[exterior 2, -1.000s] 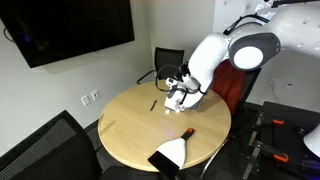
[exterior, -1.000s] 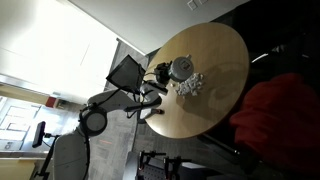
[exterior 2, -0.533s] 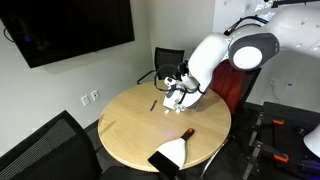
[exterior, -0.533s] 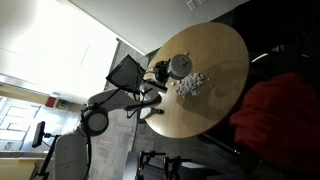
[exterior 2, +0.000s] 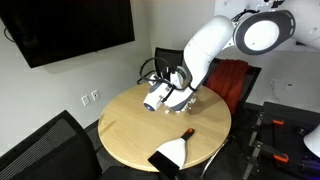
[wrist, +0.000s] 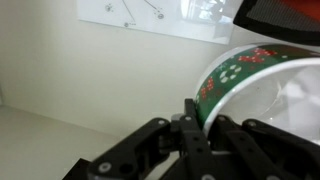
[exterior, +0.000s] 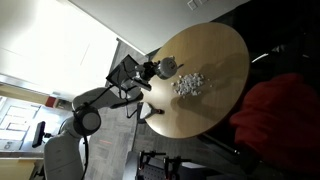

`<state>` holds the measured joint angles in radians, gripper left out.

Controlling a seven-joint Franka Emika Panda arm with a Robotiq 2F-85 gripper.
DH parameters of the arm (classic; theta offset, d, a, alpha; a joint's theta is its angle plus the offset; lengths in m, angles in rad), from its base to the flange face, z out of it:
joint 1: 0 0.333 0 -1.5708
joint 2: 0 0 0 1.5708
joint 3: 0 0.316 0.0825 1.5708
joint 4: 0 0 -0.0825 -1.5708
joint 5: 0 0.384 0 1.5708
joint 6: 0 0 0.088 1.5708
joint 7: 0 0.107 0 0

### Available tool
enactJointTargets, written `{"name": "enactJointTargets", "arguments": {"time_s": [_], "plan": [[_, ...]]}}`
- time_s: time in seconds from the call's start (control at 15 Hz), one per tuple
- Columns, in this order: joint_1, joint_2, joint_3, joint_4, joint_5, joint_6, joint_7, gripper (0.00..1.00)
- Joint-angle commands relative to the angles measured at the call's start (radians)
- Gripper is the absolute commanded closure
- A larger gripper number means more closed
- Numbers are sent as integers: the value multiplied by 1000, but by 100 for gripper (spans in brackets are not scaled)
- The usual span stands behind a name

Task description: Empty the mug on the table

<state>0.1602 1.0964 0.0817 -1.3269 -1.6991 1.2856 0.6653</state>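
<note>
I should next turn the mug [exterior: 168, 67] in my gripper upright, lower it onto bare tabletop beside the white pieces and release it, as they already lie spilled out.
My gripper [wrist: 200, 126] is shut on the rim of the mug [wrist: 250, 75]. In the wrist view the mug has a green band with red and white marks and a pale inside. In both exterior views the mug [exterior: 168, 67] [exterior 2: 183, 79] looks small. It lies on its side in my gripper [exterior: 156, 70] [exterior 2: 166, 97], lifted above the round tan table [exterior: 220, 45] [exterior 2: 125, 128]. A pile of small white pieces [exterior: 189, 84] lies on the tabletop beside the mug.
A white tool with a black blade lies at the table's edge. A red chair [exterior 2: 236, 80] stands behind the arm and a black chair [exterior 2: 45, 145] in front. A dark screen [exterior 2: 70, 30] hangs on the wall.
My gripper has carried the mug away from the white pile toward the table's edge and lifted it. The pile stays on the table.
</note>
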Motion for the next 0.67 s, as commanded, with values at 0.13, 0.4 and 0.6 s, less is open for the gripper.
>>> {"name": "enactJointTargets", "arguments": {"time_s": [0.13, 0.4, 0.6], "plan": [[2, -195, 88, -94, 116, 208, 38, 97], [1, -285, 114, -139, 191, 432, 44, 97], [-4, -336, 115, -180, 228, 626, 59, 97]]}}
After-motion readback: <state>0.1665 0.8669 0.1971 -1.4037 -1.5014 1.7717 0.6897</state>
